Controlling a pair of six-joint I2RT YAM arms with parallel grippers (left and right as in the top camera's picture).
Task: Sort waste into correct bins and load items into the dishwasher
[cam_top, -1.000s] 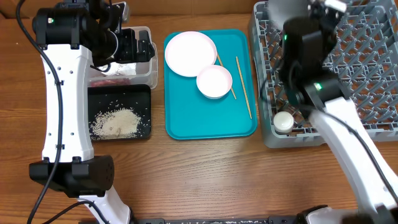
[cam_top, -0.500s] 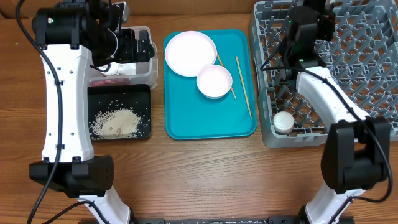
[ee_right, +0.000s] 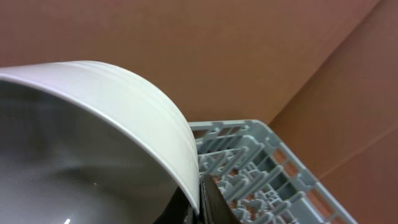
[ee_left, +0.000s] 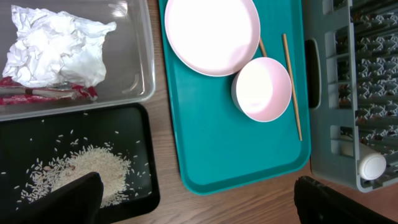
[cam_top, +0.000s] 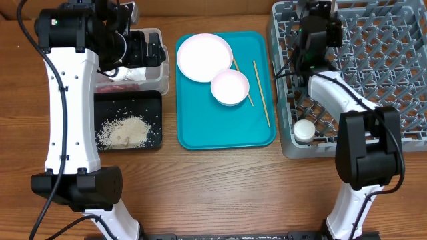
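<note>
My right gripper lowers and shifts left in the overhead view, into the rack's far corner (cam_top: pixel 291 18) next, since the held bowl hangs above the pegs.
My left gripper (ee_left: pixel 199 202) is open and empty, high above the clear tub (ee_left: pixel 144 68) and the black tray (ee_left: pixel 134 127). The tub holds the crumpled tissue (ee_left: pixel 56 43) and reddish scraps (ee_left: pixel 46 93). The rice heap (cam_top: pixel 123 131) lies in the black tray. The plate (cam_top: pixel 204 57), one bowl (cam_top: pixel 230 87) and two chopsticks (cam_top: pixel 261 93) lie on the teal tray (cam_top: pixel 227 133). The cup (cam_top: pixel 304 129) stands in the grey rack (cam_top: pixel 387 73). My right gripper (ee_right: pixel 200 199) is shut on the rim of a second white bowl (ee_right: pixel 93 124), at the rack's far left corner.
The rack's pegs (ee_right: pixel 249 168) show just behind the held bowl. A brown cardboard wall (ee_right: pixel 249 50) stands behind the table. My right arm (cam_top: pixel 333 87) stretches over the rack's left side. The bare wooden table (cam_top: pixel 220 187) runs along the front.
My right arm has swung from over the rack's front left to its far left corner. The left arm has not moved.
</note>
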